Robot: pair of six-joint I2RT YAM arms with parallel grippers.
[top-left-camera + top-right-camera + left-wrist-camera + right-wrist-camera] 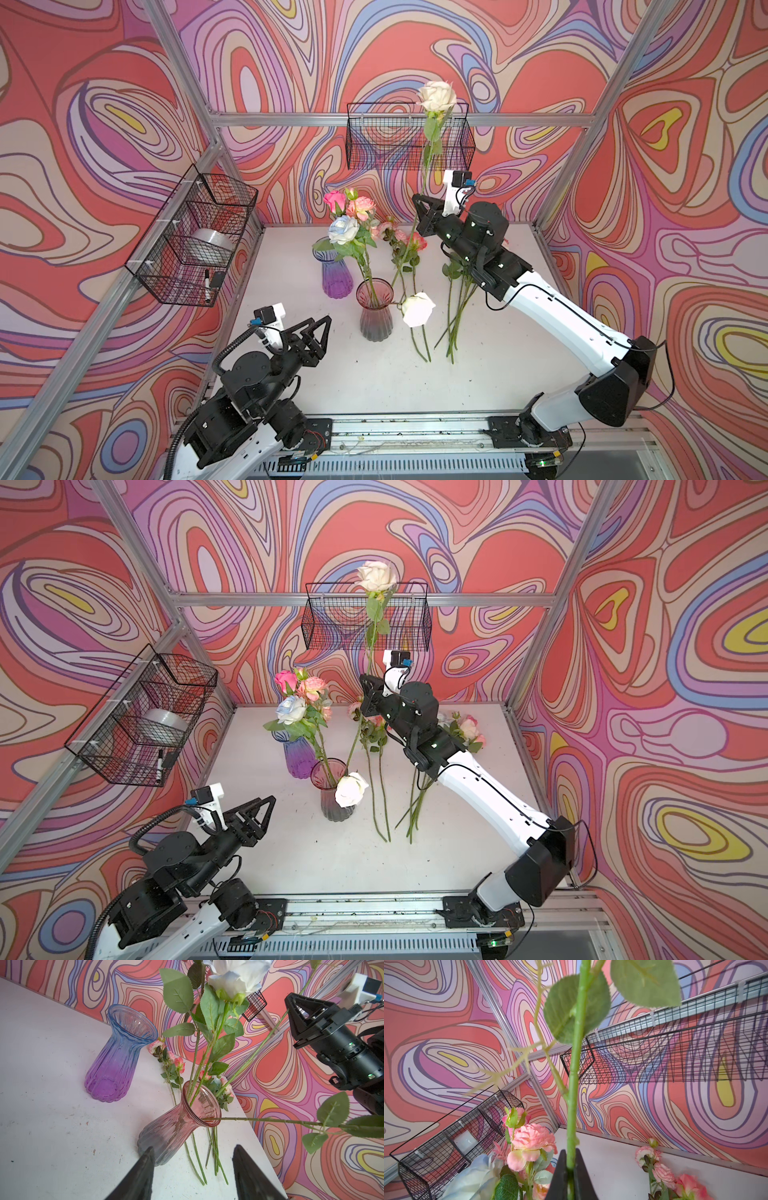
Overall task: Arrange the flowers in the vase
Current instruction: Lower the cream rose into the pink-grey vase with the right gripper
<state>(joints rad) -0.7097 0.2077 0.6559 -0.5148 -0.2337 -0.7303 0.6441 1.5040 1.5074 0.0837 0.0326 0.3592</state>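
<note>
Next, my right gripper goes down toward the pink vase's opening [375, 293] and lets go of the white rose's stem. The vase's opening is below my gripper, where the stem's lower end slants.
A pink-to-grey glass vase [375, 309] [334, 791] [180, 1124] stands mid-table holding flowers with pink, coral and pale blue heads [343, 228]. A white rose [417, 309] droops over its rim. My right gripper [419, 203] [365, 683] [570, 1159] is shut on the stem of another white rose [436, 95], held upright high behind the vase. That stem's lower end slants down to the vase's rim; I cannot tell whether it is inside. My left gripper [322, 328] [194, 1147] is open and empty, just left of the vase's base. More flowers [455, 311] lie on the table.
An empty blue-purple vase [336, 270] stands behind and left of the pink one. A wire basket [195, 237] with a tape roll and marker hangs on the left wall. Another wire basket [409, 137] hangs on the back wall, just behind the raised rose.
</note>
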